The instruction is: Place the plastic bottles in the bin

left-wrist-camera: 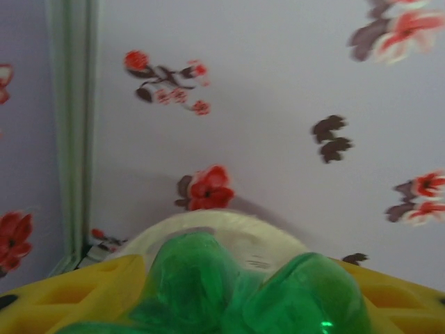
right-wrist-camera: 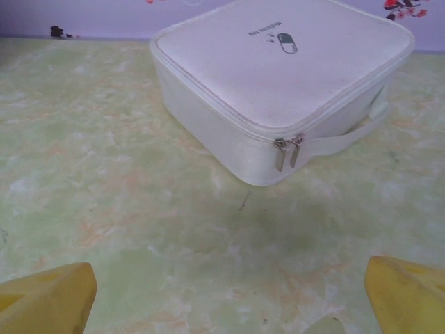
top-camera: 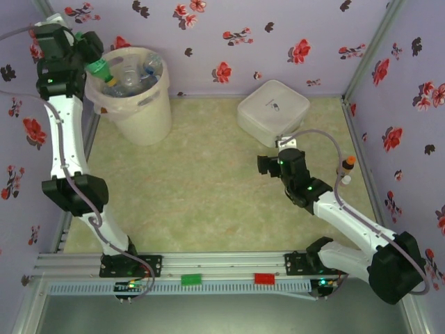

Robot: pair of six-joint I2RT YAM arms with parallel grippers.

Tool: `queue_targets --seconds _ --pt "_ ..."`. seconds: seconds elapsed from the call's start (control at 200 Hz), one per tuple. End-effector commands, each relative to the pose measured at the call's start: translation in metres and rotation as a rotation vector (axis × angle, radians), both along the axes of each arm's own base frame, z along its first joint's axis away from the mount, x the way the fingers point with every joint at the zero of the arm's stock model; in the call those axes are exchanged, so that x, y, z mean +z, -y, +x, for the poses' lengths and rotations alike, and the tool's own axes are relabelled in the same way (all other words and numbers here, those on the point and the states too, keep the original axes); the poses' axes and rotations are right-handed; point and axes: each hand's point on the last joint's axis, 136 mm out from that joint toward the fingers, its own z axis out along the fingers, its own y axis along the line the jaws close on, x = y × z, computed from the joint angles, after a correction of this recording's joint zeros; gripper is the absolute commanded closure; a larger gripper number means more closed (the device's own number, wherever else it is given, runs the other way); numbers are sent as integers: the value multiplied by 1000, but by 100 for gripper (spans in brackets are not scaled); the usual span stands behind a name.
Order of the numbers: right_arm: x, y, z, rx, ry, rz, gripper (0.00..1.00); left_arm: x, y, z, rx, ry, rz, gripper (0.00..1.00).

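The green bottle (top-camera: 101,69) should go beside the clear ones inside the cream bin next. My left gripper should move down toward the bin's rim and let go of it.
My left gripper (top-camera: 92,62) is raised at the back left corner and shut on a green plastic bottle (top-camera: 101,69), which hangs at the left rim of the tall cream bin (top-camera: 149,111). Several clear plastic bottles (top-camera: 135,75) lie inside the bin. In the left wrist view the green bottle (left-wrist-camera: 201,285) sits between my yellow fingers (left-wrist-camera: 62,296), with the bin's pale rim (left-wrist-camera: 229,224) just beyond it. My right gripper (top-camera: 265,165) stands open low over the table, nothing between its yellow fingertips (right-wrist-camera: 49,299).
A flat white zip case (top-camera: 273,108) sits at the back right, just ahead of the right gripper, its zipper pulls (right-wrist-camera: 286,153) facing me. A tiny brown bottle with an orange cap (top-camera: 346,167) stands by the right wall. Flowered walls enclose the marbled green table (top-camera: 201,181).
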Motion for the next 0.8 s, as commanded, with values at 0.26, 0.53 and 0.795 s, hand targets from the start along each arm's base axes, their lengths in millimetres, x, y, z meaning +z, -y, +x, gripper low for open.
queue_targets --seconds 0.26,0.53,0.795 --pt "-8 21 7 -107 4 -47 0 -57 -21 43 -37 -104 -115 55" --pt "-8 26 8 -125 3 -67 0 -78 -14 55 -80 -146 -151 0" --pt "-8 48 22 -180 18 -103 0 -35 -9 18 -80 -97 -18 0"
